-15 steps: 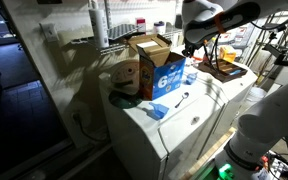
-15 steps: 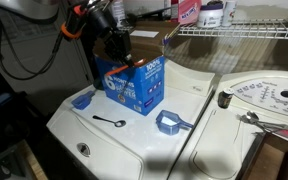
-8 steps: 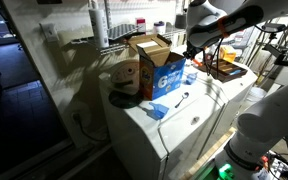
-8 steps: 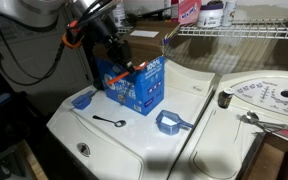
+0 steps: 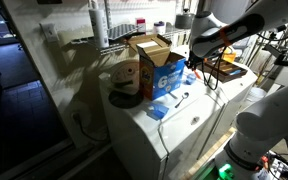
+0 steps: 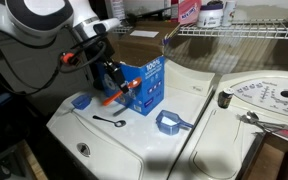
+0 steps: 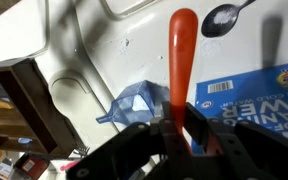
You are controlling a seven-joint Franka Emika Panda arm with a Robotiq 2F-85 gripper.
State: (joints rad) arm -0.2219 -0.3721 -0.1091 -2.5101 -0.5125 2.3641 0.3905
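The gripper moves down to the white washer top (image 6: 136, 127) between the black spoon and blue scoop next. It releases the orange handle there, since that patch is clear.
My gripper (image 7: 181, 118) is shut on the lower end of a long orange-red utensil handle (image 7: 181, 50), which sticks out past the fingers over the white washer top (image 7: 94, 50). In an exterior view the gripper (image 6: 112, 82) hangs by the left front corner of the blue detergent box (image 6: 144, 85), with the orange utensil (image 6: 117, 96) slanting beneath it. A blue scoop (image 7: 134, 103) and a black spoon (image 7: 222, 15) lie on the washer under the gripper. In an exterior view the gripper (image 5: 195, 66) is beside the blue box (image 5: 167, 75).
A second blue scoop (image 6: 171, 122) lies in front of the box. An open cardboard box (image 5: 149, 47) stands behind. A wire shelf (image 6: 244, 30) holds bottles. A can and loose cutlery lie on the neighbouring machine.
The arm has swung from above the blue box down to its front corner, carrying the orange utensil. The jaws stay shut on it.
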